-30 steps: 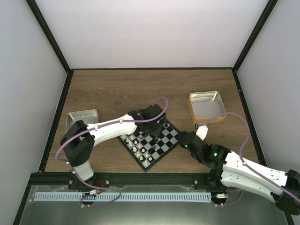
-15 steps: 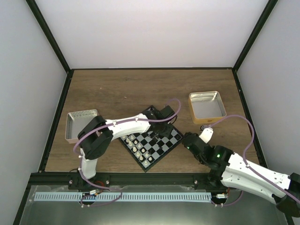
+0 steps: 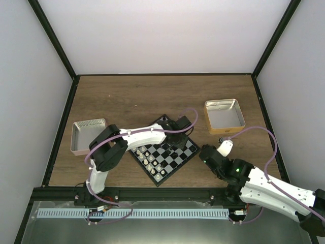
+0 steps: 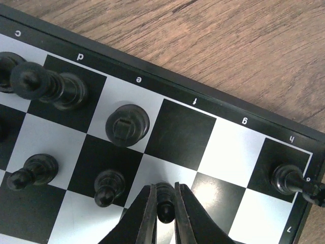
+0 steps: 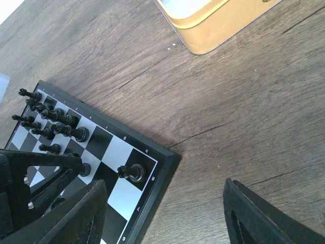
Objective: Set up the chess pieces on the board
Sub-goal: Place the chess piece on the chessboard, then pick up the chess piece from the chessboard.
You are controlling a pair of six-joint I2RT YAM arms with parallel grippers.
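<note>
Bare wood is below my right gripper. I need to move it to the left in the top view, then down onto the black pawn inside the board's near edge (image 3: 171, 160).
The board (image 3: 172, 163) lies turned like a diamond at mid-table, with cream pieces (image 3: 148, 158) on its left side and black pieces (image 4: 126, 124) along the far right rows. My left gripper (image 4: 164, 216) is shut on a black pawn (image 4: 165, 203) and holds it over a light square in the second row, at the board's far right part (image 3: 179, 138). A black rook (image 4: 286, 178) stands on the corner square. My right gripper (image 5: 165, 216) is open and empty over the bare wood beside the board's right corner (image 5: 170, 160).
A metal tray with a tan rim (image 3: 224, 116) sits at the back right, its corner in the right wrist view (image 5: 218, 25). A metal tray with a pink rim (image 3: 86, 134) sits at the left. Purple cables loop over both arms.
My left gripper has moved right along the board's far edge with the black pawn in it. My right arm has shifted slightly right.
</note>
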